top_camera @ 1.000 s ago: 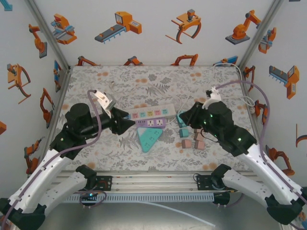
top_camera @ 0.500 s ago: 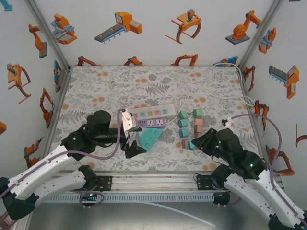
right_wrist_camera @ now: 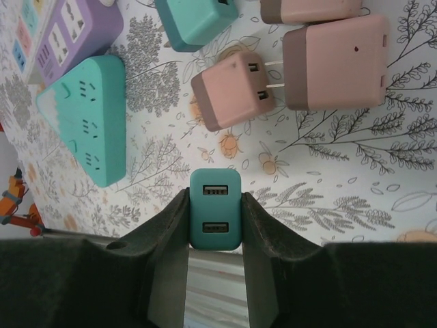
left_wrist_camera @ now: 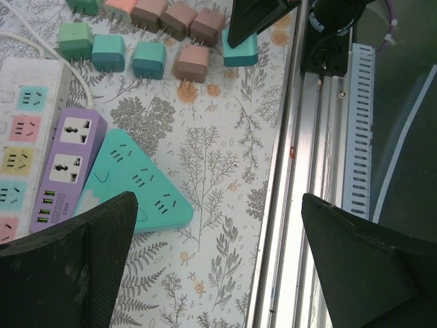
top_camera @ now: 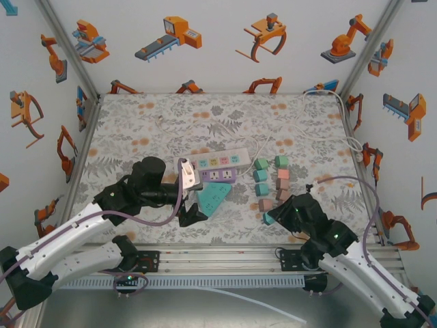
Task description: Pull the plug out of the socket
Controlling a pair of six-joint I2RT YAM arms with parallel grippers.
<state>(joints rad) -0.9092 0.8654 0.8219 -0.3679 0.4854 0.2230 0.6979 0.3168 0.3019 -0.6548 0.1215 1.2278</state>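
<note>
The bare mat just short (right_wrist_camera: 265,172) of the pink plug is empty, so my right gripper needs to move down onto that patch next and release the teal plug.
My right gripper (right_wrist_camera: 215,199) is shut on a teal plug (right_wrist_camera: 215,220) with two USB ports, held just above the floral mat near the table's front edge. From above, that plug (top_camera: 268,219) sits at the tip of the right gripper (top_camera: 273,216), clear of every socket. The teal triangular socket (top_camera: 213,198) lies flat with nothing plugged in, beside a purple strip (top_camera: 217,175) and a white strip (top_camera: 217,160). My left gripper (left_wrist_camera: 218,273) stands wide open and holds nothing, hovering by the triangular socket (left_wrist_camera: 130,184) and the front rail.
Several loose plugs (top_camera: 273,181) in teal, green, pink and brown lie right of the strips. A pink plug (right_wrist_camera: 232,89) lies just beyond the held one. The aluminium rail (left_wrist_camera: 307,171) marks the near edge. A white cable (top_camera: 259,143) runs toward the back right.
Both arms have drawn back toward the near edge. The left gripper has opened and left the strips. The right gripper has carried the teal plug nearer the front.
</note>
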